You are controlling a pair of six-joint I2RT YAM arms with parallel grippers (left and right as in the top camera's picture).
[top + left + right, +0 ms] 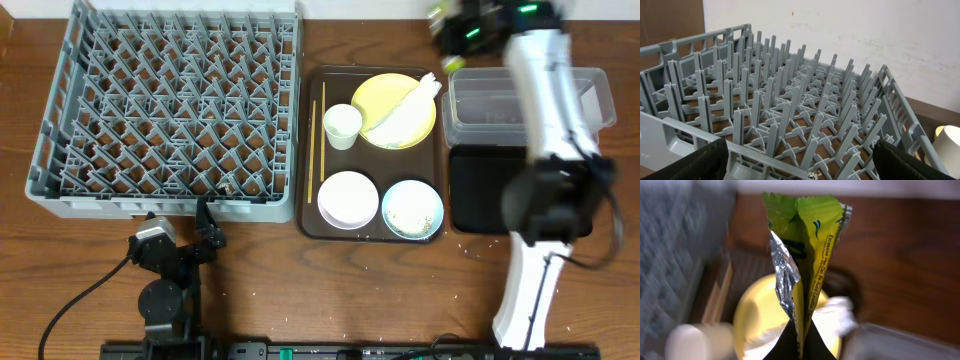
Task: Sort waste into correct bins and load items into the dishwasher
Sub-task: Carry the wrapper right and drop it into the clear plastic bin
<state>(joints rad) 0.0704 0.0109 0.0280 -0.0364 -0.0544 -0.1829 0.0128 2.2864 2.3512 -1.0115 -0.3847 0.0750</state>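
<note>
The tub is below my right gripper and to its right in the overhead view, so I will move that gripper over the clear tub (pixel 905 346) next and let go of the wrapper (pixel 802 250).
My right gripper (pixel 801 341) is shut on the green-and-yellow snack wrapper (pixel 802 250) and holds it up above the yellow plate (pixel 752 315). In the overhead view this gripper (pixel 455 28) is blurred near the back edge, beside the clear tub (pixel 480 110). The crumpled napkin (pixel 410 108) lies on the yellow plate (pixel 375 95). The white cup (pixel 342 125), white bowl (pixel 348 198), light blue bowl (pixel 412 210) holding rice, and chopsticks (pixel 312 140) are on the brown tray. My left gripper (pixel 205 218) is open and empty at the front edge of the grey dish rack (pixel 170 110).
The brown serving tray (pixel 308 225) sits between the rack and the bins. The black tray (pixel 475 190) lies in front of the clear tub, partly under my right arm. Loose rice grains dot the table front. The rack (pixel 790 115) fills the left wrist view.
</note>
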